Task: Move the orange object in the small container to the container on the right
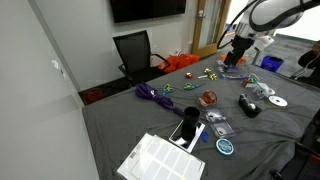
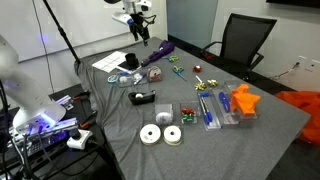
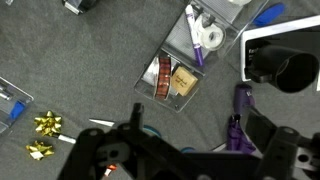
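My gripper should move down next, with its open fingers on both sides of the narrow width of the orange-red spool [image 3: 163, 77], because the spool is well below in the small container.
A small clear container [image 3: 172, 80] lies on the grey cloth and holds an orange-red object [image 3: 163, 77] beside a tan one. It shows in both exterior views [image 1: 210, 98] [image 2: 162, 115]. A larger clear container [image 3: 212, 30] with a white tape roll and a purple marker lies just past it in the wrist view and also shows in an exterior view [image 1: 216, 124]. My gripper [image 3: 190, 150] is open and empty, high above the table [image 1: 238, 55] [image 2: 142, 30], well apart from both containers.
A purple object [image 3: 240, 120] [image 1: 150, 93], a black device [image 3: 285, 65], gold bows [image 3: 44, 123], a black object [image 1: 250, 105] and discs [image 1: 275, 100] lie around. White sheet [image 1: 160, 160] at the table edge. Another tray holds an orange piece [image 2: 243, 100]. Office chair [image 1: 135, 50] behind.
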Controlling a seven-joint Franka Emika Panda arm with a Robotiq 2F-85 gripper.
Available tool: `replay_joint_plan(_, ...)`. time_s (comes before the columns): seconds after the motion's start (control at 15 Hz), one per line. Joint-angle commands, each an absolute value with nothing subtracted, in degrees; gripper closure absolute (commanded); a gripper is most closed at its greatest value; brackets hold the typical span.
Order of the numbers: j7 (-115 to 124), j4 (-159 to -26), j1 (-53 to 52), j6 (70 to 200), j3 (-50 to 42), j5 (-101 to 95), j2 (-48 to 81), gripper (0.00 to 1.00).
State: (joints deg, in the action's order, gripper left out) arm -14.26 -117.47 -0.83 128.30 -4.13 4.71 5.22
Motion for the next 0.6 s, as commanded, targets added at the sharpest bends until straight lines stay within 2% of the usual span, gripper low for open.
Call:
replay_joint_plan(0.0,-12.9,-113.6,1.0,134.1,-3.0,8.4,12.2,0.00)
replay_joint_plan(0.53,-7.6,-105.5,1.6,145.3,-2.0,6.7,28.7,0.00)
